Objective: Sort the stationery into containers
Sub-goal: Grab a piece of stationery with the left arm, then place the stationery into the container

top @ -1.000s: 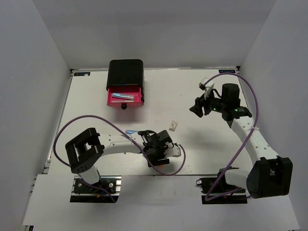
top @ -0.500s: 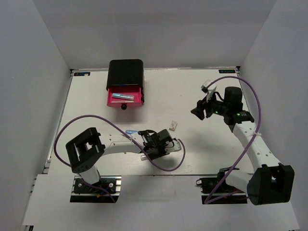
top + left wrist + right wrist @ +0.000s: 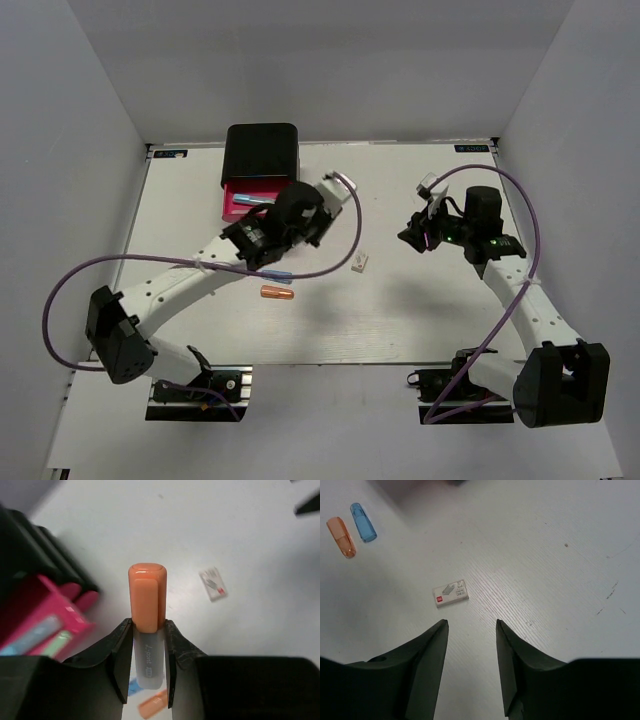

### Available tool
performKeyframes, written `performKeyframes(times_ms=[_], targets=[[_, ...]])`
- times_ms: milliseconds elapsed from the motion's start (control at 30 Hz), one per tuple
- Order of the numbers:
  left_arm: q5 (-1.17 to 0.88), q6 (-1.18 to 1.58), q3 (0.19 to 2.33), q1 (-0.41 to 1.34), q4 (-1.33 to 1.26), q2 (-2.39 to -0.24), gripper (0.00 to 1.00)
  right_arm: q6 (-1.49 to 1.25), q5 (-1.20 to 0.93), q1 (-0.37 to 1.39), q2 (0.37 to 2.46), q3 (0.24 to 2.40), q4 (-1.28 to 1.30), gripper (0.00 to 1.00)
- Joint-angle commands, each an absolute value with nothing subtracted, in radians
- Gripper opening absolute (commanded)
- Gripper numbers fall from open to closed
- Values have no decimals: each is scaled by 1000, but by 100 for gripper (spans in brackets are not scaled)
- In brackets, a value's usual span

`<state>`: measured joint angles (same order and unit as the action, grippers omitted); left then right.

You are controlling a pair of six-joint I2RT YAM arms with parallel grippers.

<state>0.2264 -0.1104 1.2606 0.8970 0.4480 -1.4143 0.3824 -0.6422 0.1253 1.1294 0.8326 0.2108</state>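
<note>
The left gripper moves to the left in the top view next, over the pale pens in the open pink drawer (image 3: 238,198), then releases the clear pen.
My left gripper (image 3: 305,212) hangs above the table just right of the black box (image 3: 262,152) and its open pink drawer (image 3: 238,198). It is shut on a clear pen with an orange cap (image 3: 147,602), cap pointing away. The drawer (image 3: 35,625) sits to the left in the left wrist view, with pale pens inside. An orange pen (image 3: 277,292) and a blue pen (image 3: 277,276) lie on the table. The small white block (image 3: 360,262) lies mid-table. My right gripper (image 3: 412,236) is open and empty above the table, with the white block (image 3: 450,593) ahead of its fingers.
The orange pen (image 3: 341,536) and blue pen (image 3: 363,528) show far left in the right wrist view. Grey walls close in the table on three sides. The left arm's purple cable (image 3: 345,215) loops over the table by the white block.
My left arm has swung from the near middle of the table up and back to beside the open drawer, carrying the pen. The right gripper has barely moved.
</note>
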Motion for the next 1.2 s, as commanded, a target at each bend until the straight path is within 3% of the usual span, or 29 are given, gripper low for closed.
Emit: performKeyframes(times_ms=[0, 267, 533, 733, 967, 1000, 1100, 1133, 1167], targets=[[215, -224, 1322, 812, 459, -1382, 14, 393, -693, 123, 1112, 818, 169, 48], [192, -432, 1457, 623, 525, -1454, 11, 407, -699, 120, 1103, 808, 158, 45], [161, -571, 1439, 522, 497, -1509, 12, 417, -695, 120, 1072, 790, 160, 45], [143, -581, 1428, 502, 477, -1557, 14, 428, -693, 112, 1066, 788, 170, 52], [192, -560, 1358, 492, 445, -1548, 31, 428, -696, 110, 1072, 785, 164, 59], [213, -560, 1358, 492, 445, -1548, 41, 429, -696, 110, 1075, 788, 163, 59], [253, -551, 1348, 492, 420, -1548, 55, 436, -704, 112, 1088, 795, 163, 61], [265, -539, 1348, 492, 411, -1537, 70, 440, -706, 112, 1091, 796, 163, 61], [278, -538, 1357, 492, 400, -1537, 74, 442, -710, 112, 1092, 802, 164, 61]])
